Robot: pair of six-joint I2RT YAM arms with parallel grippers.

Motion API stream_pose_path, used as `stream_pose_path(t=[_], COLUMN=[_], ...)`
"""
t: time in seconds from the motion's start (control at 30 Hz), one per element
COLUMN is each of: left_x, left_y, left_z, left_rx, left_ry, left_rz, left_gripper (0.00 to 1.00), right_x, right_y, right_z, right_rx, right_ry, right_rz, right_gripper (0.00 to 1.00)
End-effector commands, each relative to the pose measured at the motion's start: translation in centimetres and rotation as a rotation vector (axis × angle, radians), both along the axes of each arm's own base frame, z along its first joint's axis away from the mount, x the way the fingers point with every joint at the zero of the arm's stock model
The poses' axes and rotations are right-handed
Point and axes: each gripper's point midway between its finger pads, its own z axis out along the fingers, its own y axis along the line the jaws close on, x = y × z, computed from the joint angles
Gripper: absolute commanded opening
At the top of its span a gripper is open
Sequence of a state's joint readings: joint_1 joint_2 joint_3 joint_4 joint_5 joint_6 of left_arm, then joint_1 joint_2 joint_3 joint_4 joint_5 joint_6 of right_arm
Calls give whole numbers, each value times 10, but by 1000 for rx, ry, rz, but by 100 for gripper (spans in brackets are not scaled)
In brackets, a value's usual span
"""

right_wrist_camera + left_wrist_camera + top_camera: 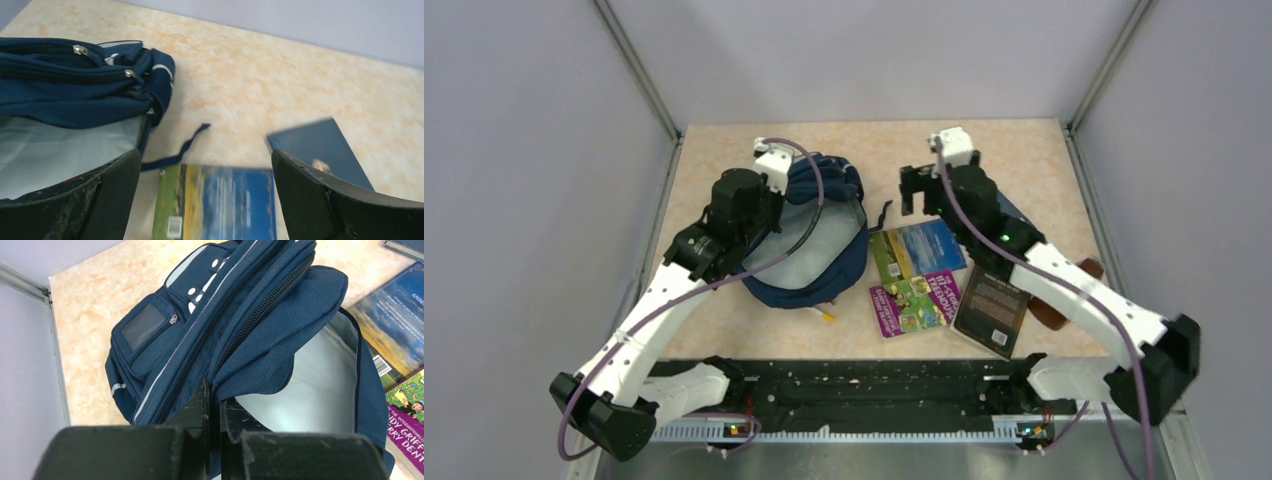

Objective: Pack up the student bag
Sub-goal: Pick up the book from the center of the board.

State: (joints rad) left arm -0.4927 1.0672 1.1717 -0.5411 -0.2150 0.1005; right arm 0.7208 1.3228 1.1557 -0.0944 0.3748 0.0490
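Observation:
My right gripper's fingers go back and down next, astride the dark book's edge by the purple book (966, 292), as the dark book lies there, still unpacked.
The student bag (819, 255), navy with thin pale stripes, lies left of centre with its main compartment open and the light grey lining (310, 385) showing. My left gripper (786, 200) is shut on the edge of the bag's upper flap (280, 330) and holds it up. In the left wrist view the fabric runs between the closed fingers (200, 410). My right gripper (919, 190) is open and empty, hovering above the far end of a blue and green book (230, 200), just right of the bag (65, 85).
Books lie right of the bag: the blue and green one (919, 250), a purple one (914, 300), a dark one (992, 305) and a navy one (320, 145) under the right arm. A small pen (827, 315) lies by the bag's near edge. A loose strap (180, 147) trails on the table.

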Motion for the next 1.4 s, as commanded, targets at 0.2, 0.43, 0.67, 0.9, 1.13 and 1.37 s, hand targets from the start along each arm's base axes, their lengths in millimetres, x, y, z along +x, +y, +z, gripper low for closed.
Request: stream_pose_path(t=[0.2, 0.43, 0.67, 0.9, 1.13, 1.37], left_x=[16, 15, 12, 9, 8, 7], left_y=[-4, -9, -18, -17, -16, -16], left_z=[21, 19, 19, 23, 27, 27], left_rx=[-190, -221, -259, -265, -269, -269], left_ry=[-94, -87, -74, -88, -102, -103], left_rz=[85, 68, 31, 29, 29, 29], left_gripper=[0, 0, 0, 0, 0, 0], right_x=[-91, -116, -113, -111, -114, -112], right_y=[-109, -133, -154, -167, -178, -175], right_z=[-90, -163, -197, -213, -238, -251], right_rx=[-7, -44, -169, -211, -263, -273], right_ry=[381, 570, 609, 620, 682, 727], right_rz=[-405, -658, -836, -905, -937, -920], right_gripper=[98, 99, 99, 93, 88, 85])
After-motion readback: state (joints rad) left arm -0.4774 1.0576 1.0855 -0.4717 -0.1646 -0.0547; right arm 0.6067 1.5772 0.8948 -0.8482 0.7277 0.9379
